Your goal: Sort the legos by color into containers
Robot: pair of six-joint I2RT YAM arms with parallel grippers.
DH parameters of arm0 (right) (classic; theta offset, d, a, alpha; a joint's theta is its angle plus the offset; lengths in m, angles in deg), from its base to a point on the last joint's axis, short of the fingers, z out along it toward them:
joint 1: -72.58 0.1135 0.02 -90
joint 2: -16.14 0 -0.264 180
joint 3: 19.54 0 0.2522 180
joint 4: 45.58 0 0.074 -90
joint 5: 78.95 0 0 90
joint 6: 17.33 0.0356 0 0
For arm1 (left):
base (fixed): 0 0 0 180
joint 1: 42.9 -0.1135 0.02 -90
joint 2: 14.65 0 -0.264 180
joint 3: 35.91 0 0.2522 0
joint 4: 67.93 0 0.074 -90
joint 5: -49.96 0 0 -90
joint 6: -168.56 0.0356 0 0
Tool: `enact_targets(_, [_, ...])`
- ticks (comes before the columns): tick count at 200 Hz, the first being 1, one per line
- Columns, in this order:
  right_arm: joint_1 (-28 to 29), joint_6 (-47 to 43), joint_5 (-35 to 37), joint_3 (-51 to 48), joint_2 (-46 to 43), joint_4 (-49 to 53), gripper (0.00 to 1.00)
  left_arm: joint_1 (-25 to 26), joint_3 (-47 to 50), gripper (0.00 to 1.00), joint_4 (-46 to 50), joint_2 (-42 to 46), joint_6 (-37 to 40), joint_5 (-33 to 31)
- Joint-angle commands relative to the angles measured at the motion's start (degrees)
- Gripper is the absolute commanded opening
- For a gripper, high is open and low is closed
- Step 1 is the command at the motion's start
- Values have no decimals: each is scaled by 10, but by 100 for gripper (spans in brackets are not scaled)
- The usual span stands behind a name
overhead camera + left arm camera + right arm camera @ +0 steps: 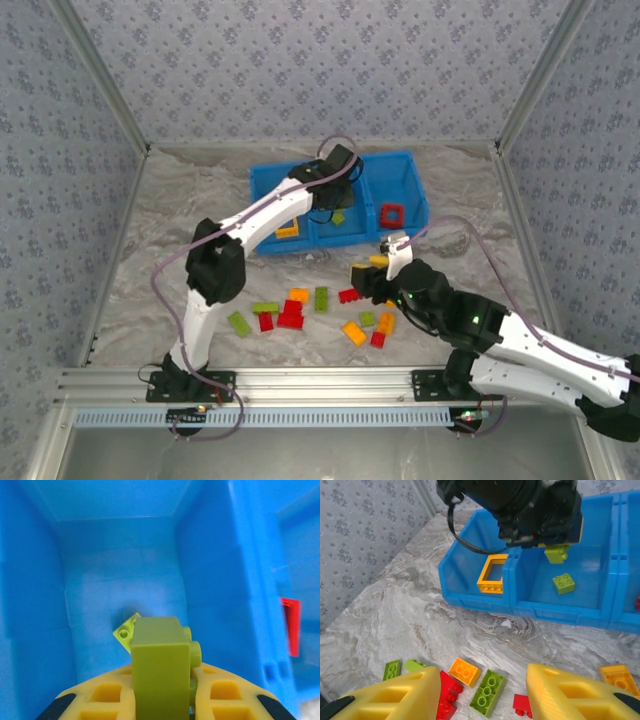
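Observation:
My left gripper moves down into the middle container (102, 655) next and releases the lime green lego (159, 660) above the container's bottom, since another lego of that color lies there.
My left gripper (162, 680) is shut on a lime green lego (159, 660) and hangs over the middle container of the blue bin (400, 160). On that container's floor lies another lime lego (126, 629). From the right wrist view the left gripper (555, 547) and its lime lego (556, 554) show above the bin (485, 600). An orange frame lego (493, 573) lies in the left container and a red frame lego (392, 214) in the right one. My right gripper (482, 680) is open above loose legos on the table, nothing between its fingers (405, 690).
Loose legos lie scattered on the marble table in front of the bin: an orange one (464, 671), a lime one (488, 691), red ones (447, 695), another orange one (618, 675). Patterned walls stand on three sides (60, 150).

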Motion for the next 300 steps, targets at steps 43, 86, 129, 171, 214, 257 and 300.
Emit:
enact_targets(43, [-12, 28, 54, -21, -55, 51, 52, 26, -122, 7, 140, -91, -67, -108])
enact_targets(86, [-16, 32, 50, -25, -71, 59, 52, 31, -112, 6, 147, -119, -103, -125])
enact_targets(129, [-18, 35, 51, -32, -79, 69, 52, 30, -101, 8, 149, -125, -121, -131])
enact_targets(171, [-21, 40, 50, -38, -87, 80, 52, 31, -102, 12, 162, -125, -135, -132])
enact_targets(214, [-25, 42, 44, -39, -88, 82, 52, 32, -103, 30, 165, -117, -132, -131])
enact_targets(257, [-30, 39, 42, -35, -88, 88, 53, 35, -105, 41, 164, -98, -126, -134])
enact_targets(300, [-38, 36, 42, -27, -86, 111, 54, 52, -115, 43, 161, -43, -115, -158])
